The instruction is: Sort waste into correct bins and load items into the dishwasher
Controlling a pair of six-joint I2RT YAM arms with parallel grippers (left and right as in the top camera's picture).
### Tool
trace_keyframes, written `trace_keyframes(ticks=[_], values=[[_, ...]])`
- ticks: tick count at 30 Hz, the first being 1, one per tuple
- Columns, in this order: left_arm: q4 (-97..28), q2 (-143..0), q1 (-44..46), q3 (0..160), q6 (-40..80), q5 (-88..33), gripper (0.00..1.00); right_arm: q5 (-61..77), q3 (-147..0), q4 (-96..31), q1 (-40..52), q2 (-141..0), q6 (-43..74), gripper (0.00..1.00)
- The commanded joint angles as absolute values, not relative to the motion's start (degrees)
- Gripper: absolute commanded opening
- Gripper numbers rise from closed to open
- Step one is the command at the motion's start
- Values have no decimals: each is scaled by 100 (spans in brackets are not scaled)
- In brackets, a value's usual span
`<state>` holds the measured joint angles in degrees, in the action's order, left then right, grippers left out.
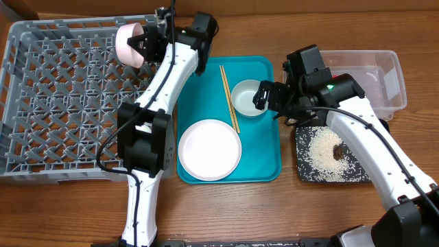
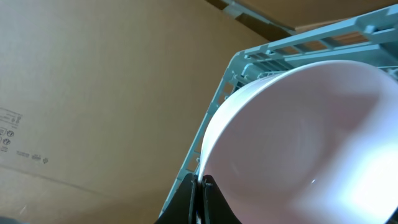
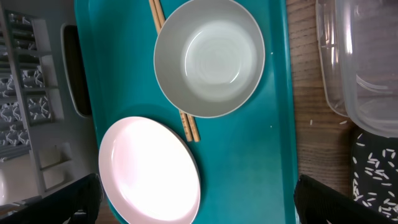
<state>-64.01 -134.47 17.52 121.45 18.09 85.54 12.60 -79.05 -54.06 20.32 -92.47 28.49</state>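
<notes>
The grey rack's back edge is farther outward, so my left gripper needs to move the tilted bowl outward next. Then it needs to let go of the bowl's rim over the empty back tines.
My left gripper (image 1: 145,42) is shut on the rim of a pale pink bowl (image 1: 128,43), held tilted over the back right of the grey dish rack (image 1: 41,103). In the left wrist view the bowl (image 2: 305,143) fills the right side, its rim pinched in the jaws (image 2: 200,186). My right gripper (image 1: 264,96) is open and empty above the teal tray (image 1: 264,161), next to a pale green bowl (image 1: 247,98). The right wrist view shows that bowl (image 3: 209,56), the white plate (image 3: 149,171) and the chopsticks (image 3: 186,124). Rice and a brown scrap (image 1: 337,151) lie on the black tray (image 1: 302,171).
The clear plastic tub (image 1: 391,75) stands at the back right, behind my right arm, and shows in the right wrist view (image 3: 357,62). The chopsticks (image 1: 228,96) lie lengthwise on the teal tray between both arms. A cardboard wall (image 2: 93,93) stands behind the rack.
</notes>
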Motion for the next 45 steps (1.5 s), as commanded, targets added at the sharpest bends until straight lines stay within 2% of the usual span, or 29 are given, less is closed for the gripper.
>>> trace_keyframes(ticks=[1,12,22,35,45], values=[[-6383,-13452,1712,12193,1925,8656,4,1201,-8062,-5387,2056,-9157,2849,100],[-6228,-13452,1739,12193,2086,8250,4,1201,-8062,-5387,2056,-9157,2849,100],[-5492,-13456,1570,12193,2038,8184,4,1201,-8062,-5387,2056,-9157,2849,100],[-4619,-13469,1304,12189,773,7485,4,1201,-8062,-5387,2056,-9157,2849,100],[-4431,-13590,1304,12101,464,7299,4,1201,-8062,-5387,2056,-9157,2849,100]])
